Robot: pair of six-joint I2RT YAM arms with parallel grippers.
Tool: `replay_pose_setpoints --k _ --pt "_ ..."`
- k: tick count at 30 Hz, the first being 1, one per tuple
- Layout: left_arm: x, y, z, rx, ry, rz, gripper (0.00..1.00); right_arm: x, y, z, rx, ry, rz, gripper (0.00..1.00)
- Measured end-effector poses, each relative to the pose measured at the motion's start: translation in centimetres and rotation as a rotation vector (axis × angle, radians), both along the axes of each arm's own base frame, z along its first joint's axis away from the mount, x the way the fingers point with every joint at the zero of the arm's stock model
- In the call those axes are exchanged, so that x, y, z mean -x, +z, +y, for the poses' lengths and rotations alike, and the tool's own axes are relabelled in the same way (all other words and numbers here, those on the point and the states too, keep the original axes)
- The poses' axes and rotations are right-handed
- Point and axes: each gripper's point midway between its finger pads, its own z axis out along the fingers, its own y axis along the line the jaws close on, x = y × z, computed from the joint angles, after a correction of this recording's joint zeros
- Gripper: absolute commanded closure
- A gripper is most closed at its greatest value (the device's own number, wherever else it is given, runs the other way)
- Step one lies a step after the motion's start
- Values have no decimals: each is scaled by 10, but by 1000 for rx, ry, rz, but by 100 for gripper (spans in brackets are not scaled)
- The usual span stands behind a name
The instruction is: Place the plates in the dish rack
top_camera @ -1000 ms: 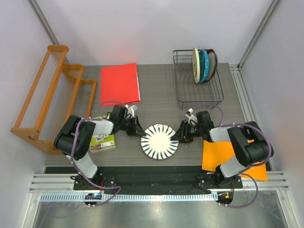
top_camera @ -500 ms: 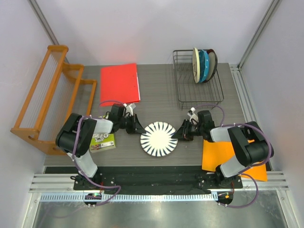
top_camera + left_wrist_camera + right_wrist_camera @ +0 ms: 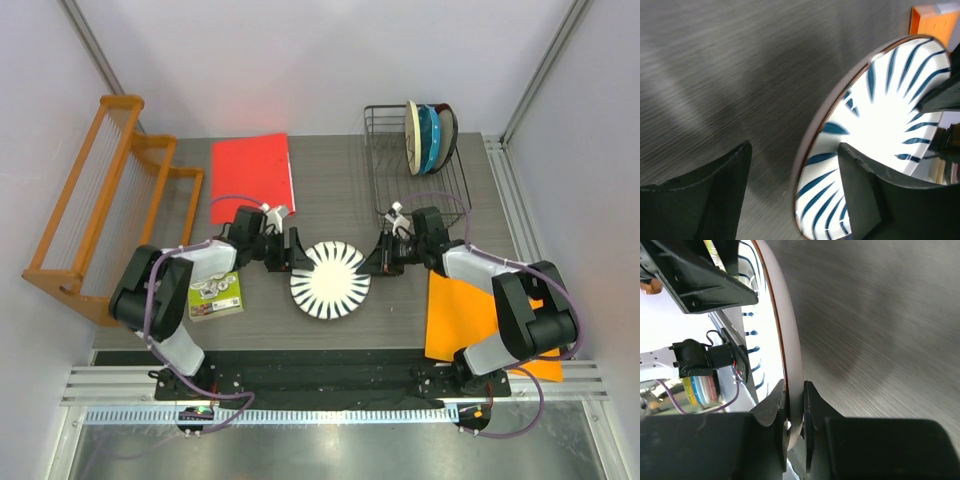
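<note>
The empty rack slots (image 3: 394, 150) beside the cream plate lie outward, so next I need to raise my right gripper outward, turn it and release the plate there.
The white plate with black radial petals (image 3: 330, 280) is at the middle of the table, tilted, with its underside off the wood in the wrist views. My right gripper (image 3: 377, 262) is shut on its right rim; in the right wrist view both fingers (image 3: 795, 405) pinch the plate's edge (image 3: 790, 335). My left gripper (image 3: 291, 256) is open at the plate's left rim. In the left wrist view that rim (image 3: 812, 150) passes between the spread fingers (image 3: 795, 187) without contact. Three other plates (image 3: 429, 137) stand upright in the black wire dish rack (image 3: 420, 207) at the back right.
An orange wooden slatted rack (image 3: 100, 200) stands along the left side. A red sheet (image 3: 252, 177) lies at the back left. An orange sheet (image 3: 470, 320) lies under my right arm. A green and white packet (image 3: 215, 295) sits under my left arm.
My left gripper has opened and let go of the plate's left rim. My right gripper has closed on the right rim. The plate has shifted slightly back and left.
</note>
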Motion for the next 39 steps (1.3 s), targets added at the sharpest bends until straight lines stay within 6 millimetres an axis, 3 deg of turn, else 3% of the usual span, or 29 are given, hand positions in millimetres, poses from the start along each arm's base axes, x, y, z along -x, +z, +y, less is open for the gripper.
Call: replay_pose_setpoints --k 1,5,11,13,15,17,20,24,30,39 --pt "-3 6 6 -19 9 -27 0 -5 8 0 7 12 -21 99" --pt "-24 47 32 -91 58 -179 1 -26 46 -4 31 33 -119 99" --pt "-53 171 54 -135 136 -551 1 -79 119 -20 174 10 -406 99" --pt "-58 202 60 -148 167 -641 1 -99 142 -30 247 -28 -501 99" --pt "-61 220 68 -174 199 -701 1 -126 172 -45 329 -88 -604 99" --pt "-62 221 74 -203 219 -712 0 -152 200 -57 394 -161 -702 99" --pt "-61 205 78 -234 225 -675 1 -190 237 -77 484 -294 -823 99" --pt "-52 177 80 -250 220 -599 0 -229 263 -104 615 -472 -901 99" --pt "-40 160 82 -250 220 -557 0 -269 251 -128 873 -639 -926 99" --pt "-35 154 81 -228 217 -559 0 -311 214 -118 1131 -667 -948 99"
